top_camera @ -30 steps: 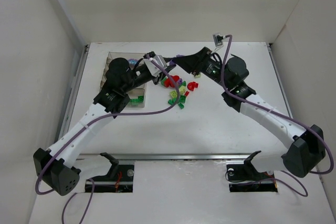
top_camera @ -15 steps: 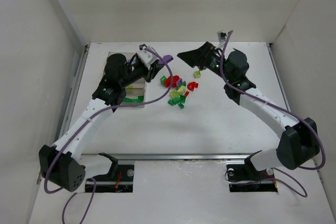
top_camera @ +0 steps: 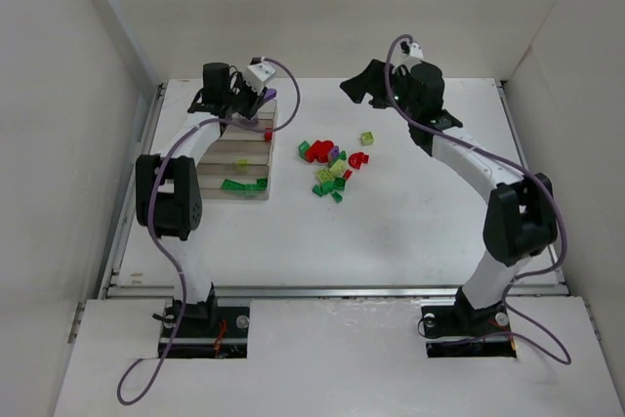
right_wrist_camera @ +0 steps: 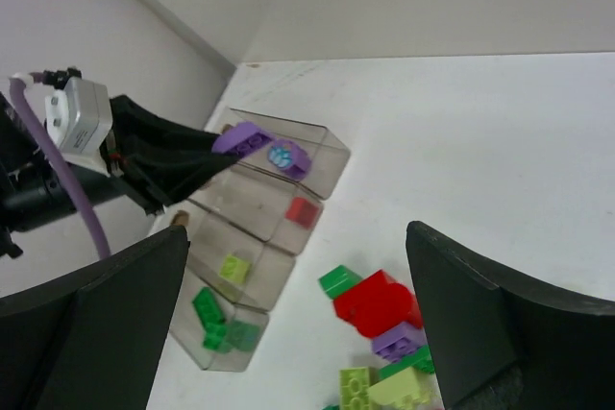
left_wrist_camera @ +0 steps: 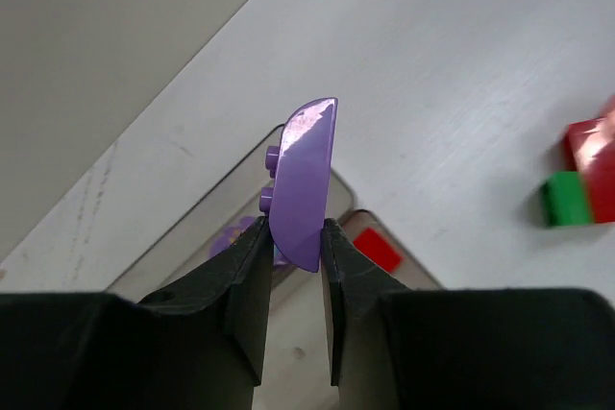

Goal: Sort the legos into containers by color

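Note:
The purple lego comes down from my left gripper into the far section of the clear tray next for release, since a matching purple piece already lies there.
My left gripper [top_camera: 262, 97] is shut on a purple lego [left_wrist_camera: 303, 180], a curved piece standing upright between the fingers above the far end of the clear tray [top_camera: 210, 155]. The right wrist view shows the same purple lego [right_wrist_camera: 242, 138] over the far compartment, where another purple piece [right_wrist_camera: 287, 156] lies. The other compartments hold a red brick [right_wrist_camera: 304, 211], a lime brick [right_wrist_camera: 233, 267] and green bricks [right_wrist_camera: 219, 324]. My right gripper [top_camera: 359, 83] is open and empty, raised beyond the loose legos [top_camera: 330, 165].
A single lime brick [top_camera: 367, 138] lies apart, right of the pile. Red bricks [right_wrist_camera: 377, 302], a green brick [right_wrist_camera: 338, 281] and a purple one [right_wrist_camera: 399, 341] sit at the pile's far side. White walls enclose the table on three sides.
The left arm has swung back from the pile to the tray's far end with the purple lego. The right gripper has opened wide and drawn back toward the far wall.

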You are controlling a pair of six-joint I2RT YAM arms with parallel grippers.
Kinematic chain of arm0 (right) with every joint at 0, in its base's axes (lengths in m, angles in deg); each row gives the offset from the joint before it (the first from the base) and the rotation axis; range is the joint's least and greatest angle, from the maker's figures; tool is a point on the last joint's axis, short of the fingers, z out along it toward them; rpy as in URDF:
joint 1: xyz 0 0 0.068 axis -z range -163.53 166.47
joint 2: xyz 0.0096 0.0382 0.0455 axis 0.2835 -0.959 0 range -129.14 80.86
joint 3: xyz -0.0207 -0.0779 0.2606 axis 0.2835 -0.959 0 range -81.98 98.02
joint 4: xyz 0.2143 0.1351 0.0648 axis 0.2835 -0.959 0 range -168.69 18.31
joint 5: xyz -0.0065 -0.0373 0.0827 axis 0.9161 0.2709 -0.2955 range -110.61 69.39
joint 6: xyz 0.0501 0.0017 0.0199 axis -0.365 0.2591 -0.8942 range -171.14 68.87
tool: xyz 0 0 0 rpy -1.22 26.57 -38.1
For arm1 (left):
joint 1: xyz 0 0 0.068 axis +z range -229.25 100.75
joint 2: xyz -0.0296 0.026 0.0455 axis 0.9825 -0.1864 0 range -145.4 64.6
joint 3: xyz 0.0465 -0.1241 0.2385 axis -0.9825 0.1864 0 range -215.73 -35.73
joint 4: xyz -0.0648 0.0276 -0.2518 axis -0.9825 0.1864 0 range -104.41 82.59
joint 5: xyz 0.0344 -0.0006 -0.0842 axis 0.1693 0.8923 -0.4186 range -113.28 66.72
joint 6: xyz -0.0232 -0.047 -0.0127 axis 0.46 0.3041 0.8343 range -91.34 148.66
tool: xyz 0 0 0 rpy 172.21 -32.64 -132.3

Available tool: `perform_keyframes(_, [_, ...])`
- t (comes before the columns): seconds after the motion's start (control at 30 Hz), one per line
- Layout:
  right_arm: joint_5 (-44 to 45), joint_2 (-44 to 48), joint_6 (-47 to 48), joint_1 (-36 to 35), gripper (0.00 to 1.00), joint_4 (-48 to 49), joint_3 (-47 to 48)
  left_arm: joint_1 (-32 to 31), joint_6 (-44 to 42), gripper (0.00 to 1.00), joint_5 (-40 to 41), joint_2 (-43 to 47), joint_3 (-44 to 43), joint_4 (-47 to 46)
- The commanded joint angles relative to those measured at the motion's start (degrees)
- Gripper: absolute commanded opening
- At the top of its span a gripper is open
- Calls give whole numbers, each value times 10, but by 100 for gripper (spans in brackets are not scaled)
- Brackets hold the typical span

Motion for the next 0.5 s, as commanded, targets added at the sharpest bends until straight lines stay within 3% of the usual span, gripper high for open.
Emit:
perform_keyframes(0.0, [0,-40,54,10,100,-29,56,21,-103,0,-3,-47,-78,-10])
perform_keyframes(0.13, [-21,-91,69,17,100,-53,102,26,-141,0,14,-128,-126,-15])
perform_keyframes(0.27, [-33,-123,69,22,100,-65,129,26,-175,2,14,-151,-138,-20])
perform_keyframes(0.47, [-39,-149,74,27,100,-71,155,26,-180,29,14,-159,-143,-7])
